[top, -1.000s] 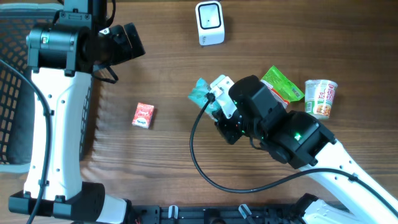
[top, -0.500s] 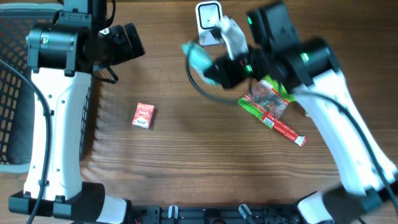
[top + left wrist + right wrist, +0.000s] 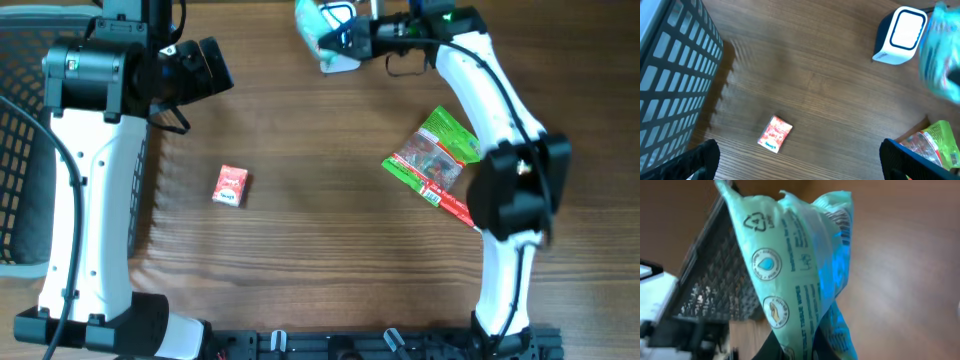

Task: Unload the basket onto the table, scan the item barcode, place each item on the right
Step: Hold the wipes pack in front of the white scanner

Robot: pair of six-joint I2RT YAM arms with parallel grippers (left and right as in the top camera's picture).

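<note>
The robot's right gripper needs to carry the pack across the top of the scanner, because its barcode needs the scanner first. Then it needs to bring the pack back and down beside the green snack bag and release it.
My right gripper (image 3: 347,36) is shut on a mint-green pack of wipes (image 3: 312,24) and holds it in the air at the back of the table. The pack hangs just over the white scanner (image 3: 340,63), covering its top in the overhead view. In the right wrist view the pack (image 3: 795,265) fills the frame, pinched between the dark jaws of the gripper (image 3: 810,345), with printed text and part of a barcode showing along its edge. The left wrist view shows the scanner (image 3: 900,36) with the blurred pack (image 3: 940,55) beside it. My left gripper (image 3: 800,161) hangs open and empty high above the table.
A small red box (image 3: 230,185) lies left of centre, also in the left wrist view (image 3: 775,134). A green snack bag (image 3: 432,160) lies right of centre. A grey plastic basket (image 3: 20,120) stands along the left edge.
My right arm has swung from the table's middle up to the back, carrying the wipes pack to the scanner. The left arm has stayed still.
</note>
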